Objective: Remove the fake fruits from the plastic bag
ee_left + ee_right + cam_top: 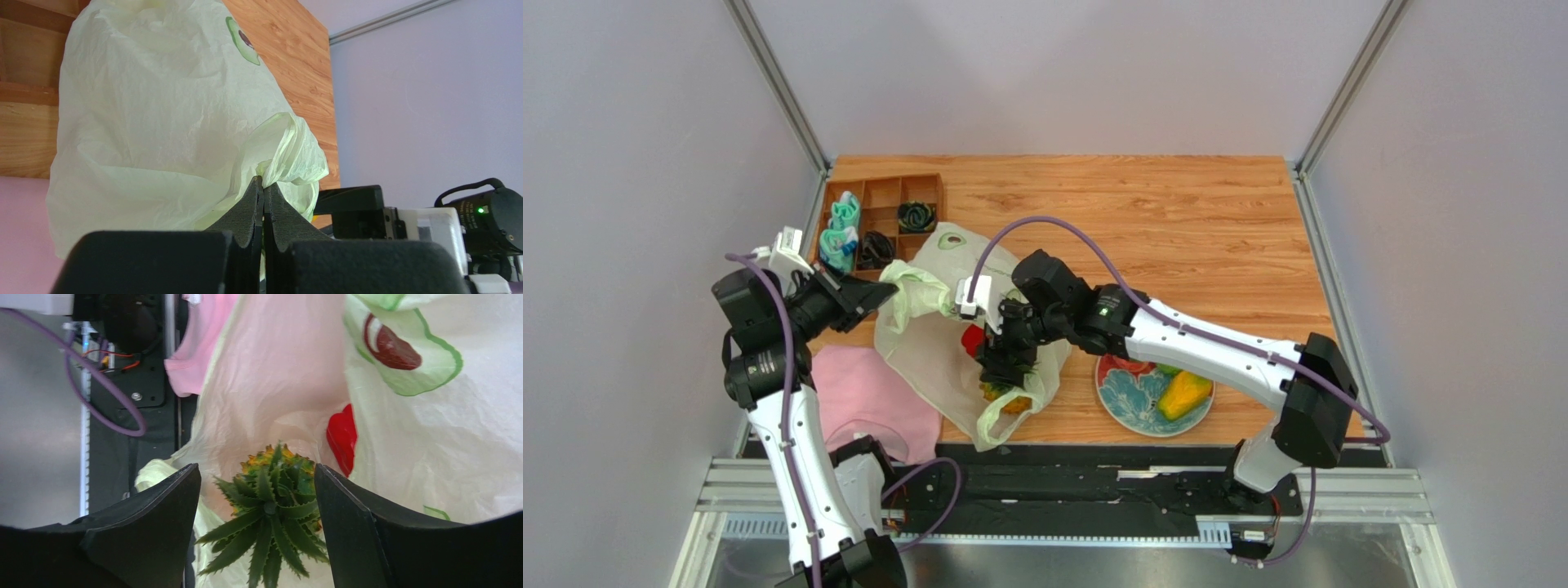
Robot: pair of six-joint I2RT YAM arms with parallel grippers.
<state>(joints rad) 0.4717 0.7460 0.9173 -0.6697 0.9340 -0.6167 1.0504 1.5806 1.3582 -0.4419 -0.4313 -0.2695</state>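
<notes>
I should next lower my right gripper over the pineapple's leaves toward the pineapple's body (pixel 1009 397) (pixel 276 480) and close it there, because the pineapple's green top points up between my open fingers.
The plastic bag (pixel 922 337) lies at the table's left, pale yellow-green with avocado prints. My left gripper (pixel 889 292) is shut on a bunched edge of the bag (pixel 159 122) and holds it up; its jaws (pixel 264 184) pinch the film. My right gripper (pixel 999 365) is open inside the bag's mouth. Its fingers (pixel 257 471) stand on either side of the pineapple (pixel 273 508), over its green crown, with gaps on both sides. A red pepper-like fruit (pixel 340 438) lies beside it in the bag, also seen from above (pixel 974 339). A yellow-orange mango (pixel 1185 392) lies on the plate (pixel 1120 398).
A pink cloth (pixel 879 392) lies under the bag's left side, by the near edge. A wooden compartment box (pixel 879 221) with small items stands at the back left. The patterned plate is right of the bag and also holds a red and a green piece.
</notes>
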